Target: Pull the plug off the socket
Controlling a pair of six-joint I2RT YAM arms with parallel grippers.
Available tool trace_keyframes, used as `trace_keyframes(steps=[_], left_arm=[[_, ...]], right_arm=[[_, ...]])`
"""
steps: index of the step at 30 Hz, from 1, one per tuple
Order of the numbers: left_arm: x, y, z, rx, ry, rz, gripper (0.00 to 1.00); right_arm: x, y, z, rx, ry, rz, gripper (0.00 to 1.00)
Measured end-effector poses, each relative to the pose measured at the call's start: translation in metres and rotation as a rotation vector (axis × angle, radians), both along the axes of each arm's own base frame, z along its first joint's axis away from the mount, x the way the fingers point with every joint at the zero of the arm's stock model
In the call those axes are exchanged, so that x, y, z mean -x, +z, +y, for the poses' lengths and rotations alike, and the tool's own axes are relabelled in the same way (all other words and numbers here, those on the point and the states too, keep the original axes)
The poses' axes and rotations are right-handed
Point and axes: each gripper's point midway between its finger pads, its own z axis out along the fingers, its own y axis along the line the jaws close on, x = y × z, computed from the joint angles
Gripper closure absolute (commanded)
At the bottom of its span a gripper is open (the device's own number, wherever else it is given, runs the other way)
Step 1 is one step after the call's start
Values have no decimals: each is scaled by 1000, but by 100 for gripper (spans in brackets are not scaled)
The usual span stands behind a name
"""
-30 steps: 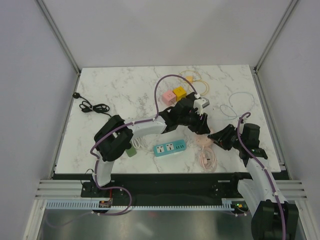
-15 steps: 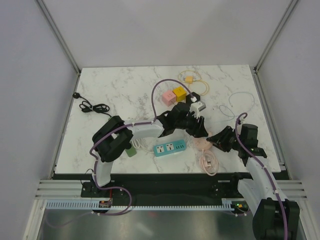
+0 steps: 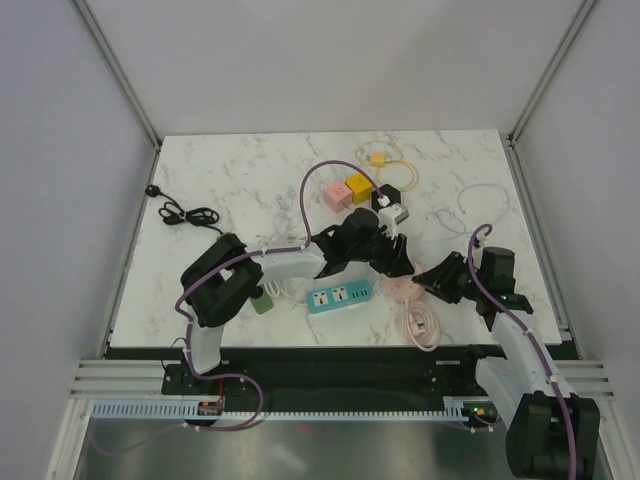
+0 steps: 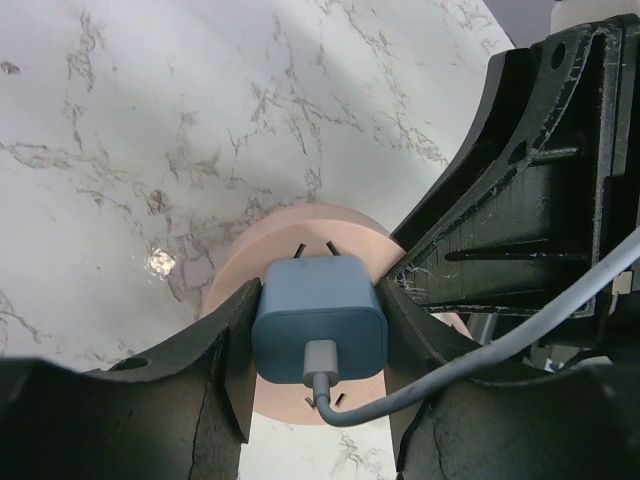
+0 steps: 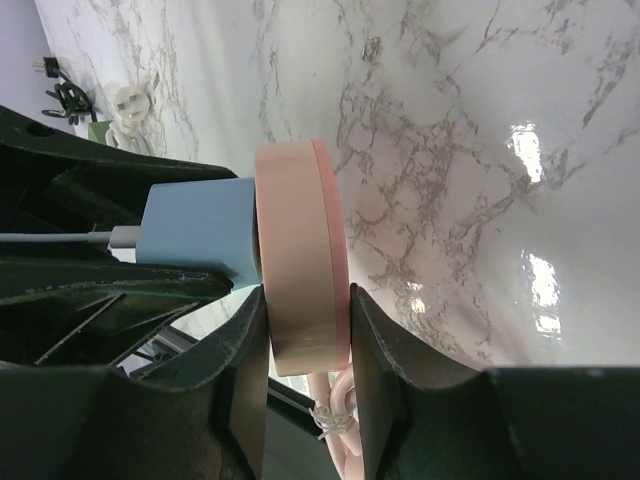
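My left gripper pulls the plug off the socket toward the bare tabletop by the pink cube next, then lowers it and lets go, since that open spot lies outward.
A blue plug with a grey cable sits plugged into a round pink socket. My left gripper is shut on the plug, one finger on each side. My right gripper is shut on the rim of the pink socket, with the blue plug sticking out to its left. In the top view both grippers meet right of centre, left gripper, right gripper, with the socket between them and mostly hidden.
The socket's coiled pink cable lies near the front edge. A teal power strip, pink and yellow cube adapters, a black adapter, a black cable and thin white and yellow cables lie around.
Both grippers and the socket have shifted slightly toward the front and left. The black adapter behind the left wrist has become uncovered.
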Motion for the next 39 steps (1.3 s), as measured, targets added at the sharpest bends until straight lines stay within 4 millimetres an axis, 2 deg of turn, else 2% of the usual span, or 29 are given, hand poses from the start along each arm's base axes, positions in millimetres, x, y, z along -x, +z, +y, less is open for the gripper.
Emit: trace_keyframes(steps=[4,16,23,26,29,31,36,39], left_arm=[[-2,1,3,21,7,43,98],[-4,-1,5,-111,64,18,98],[-11,5,9,-80,88,122,98],[-28,25,8,-105,150,93,98],[-48,51,5,-103,219,12,98],[-48,56,4,-111,237,-17,98],[-43,43,14,-188,246,-20,98],[-46,36,24,-230,256,-22,98]], right_arm=[[-1,3,2,-8,10,-8,100],[-5,-1,2,-11,12,0,100],[-12,3,1,-7,15,-24,100],[-14,-13,-17,47,-78,33,100],[-17,-13,-21,65,-96,20,100],[-18,-12,-23,70,-103,16,100],[-20,-11,-24,79,-110,6,100],[-19,-11,-25,80,-110,4,100]])
